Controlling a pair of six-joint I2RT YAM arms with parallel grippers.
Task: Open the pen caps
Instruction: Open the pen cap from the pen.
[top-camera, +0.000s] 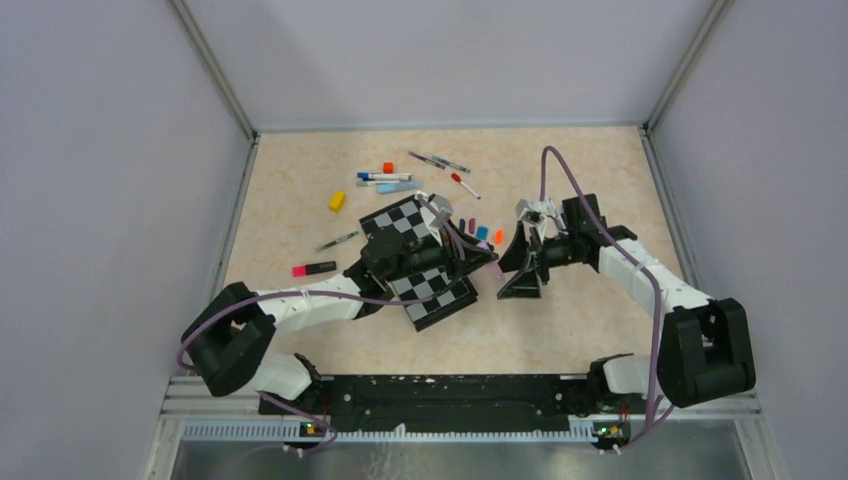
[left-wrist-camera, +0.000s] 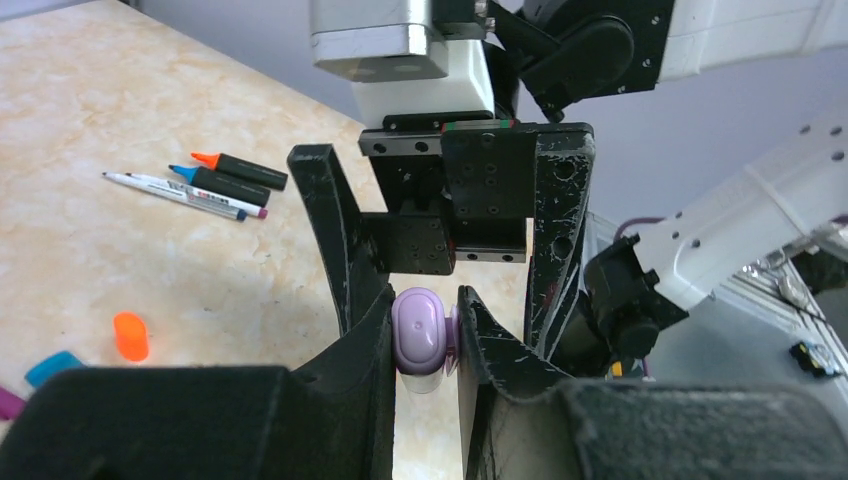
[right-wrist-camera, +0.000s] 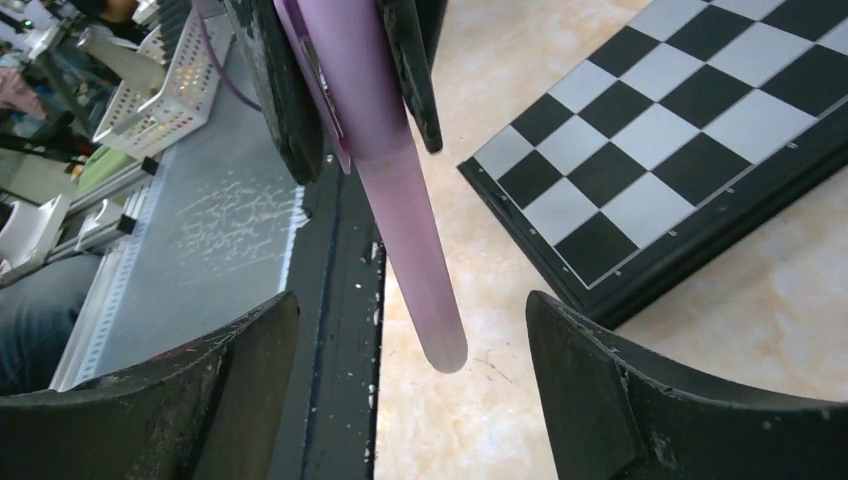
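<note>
My left gripper should keep hold of the purple cap next while my right gripper closes on the pen and pulls it out, as it's too early to lower the cap to the loose caps with the pen still in it.
My left gripper (top-camera: 482, 262) is shut on a lilac pen (left-wrist-camera: 420, 335), whose oval end faces the left wrist camera between the fingers (left-wrist-camera: 365, 345). In the right wrist view the pen's long body (right-wrist-camera: 390, 170) slants down from the left gripper's fingers (right-wrist-camera: 275, 80) to a rounded translucent end. My right gripper (right-wrist-camera: 412, 305) stands open around that end, both fingers well clear of it. Where the pen's cap begins I cannot tell. Loose pen caps lie behind the grippers: orange (top-camera: 498, 237), teal (top-camera: 482, 232), purple (top-camera: 462, 225).
A checkerboard (top-camera: 420, 255) lies under my left arm. Pens and markers (top-camera: 385, 178) are scattered at the back, with a yellow block (top-camera: 337, 201) and an orange-red cube (top-camera: 388, 167), and a pink-black marker (top-camera: 314, 268) lies at the left. The table's metal front rail (right-wrist-camera: 345, 300) runs well away from the right gripper.
</note>
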